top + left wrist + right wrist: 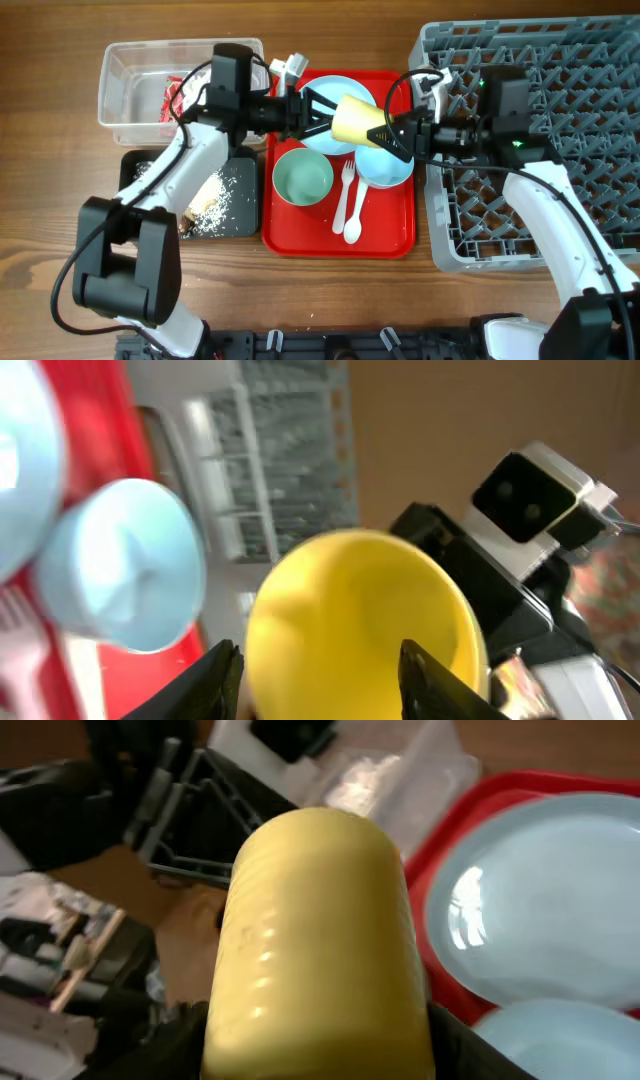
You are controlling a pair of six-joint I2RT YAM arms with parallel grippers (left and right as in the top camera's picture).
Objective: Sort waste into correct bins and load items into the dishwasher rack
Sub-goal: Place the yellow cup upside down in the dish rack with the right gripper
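Observation:
Next, my right gripper needs to swing across and lower the cup (pixel 352 120) into the rack's end away from the tray (pixel 608 199), as that's to its right in the overhead view.
The yellow cup (pixel 352 120) lies sideways in the air above the red tray (pixel 290 235). My right gripper (pixel 392 140) is shut on the cup (pixel 320 940), with its fingers (pixel 315 1040) on both sides. My left gripper (pixel 322 115) is open, its fingers (pixel 320 670) spread at the cup's other end (pixel 360 620). On the tray lie the light blue plate (pixel 335 95), the small blue bowl (pixel 385 170), the pale green bowl (pixel 303 177), the white fork (pixel 346 190) and the spoon (pixel 355 215). The grey dishwasher rack (pixel 560 150) stands at the right.
The clear tub (pixel 125 80) at the back left holds the red wrapper (pixel 178 95). The black tray (pixel 240 215) in front of it holds crumbly food scraps (pixel 210 200). Both arms meet above the red tray.

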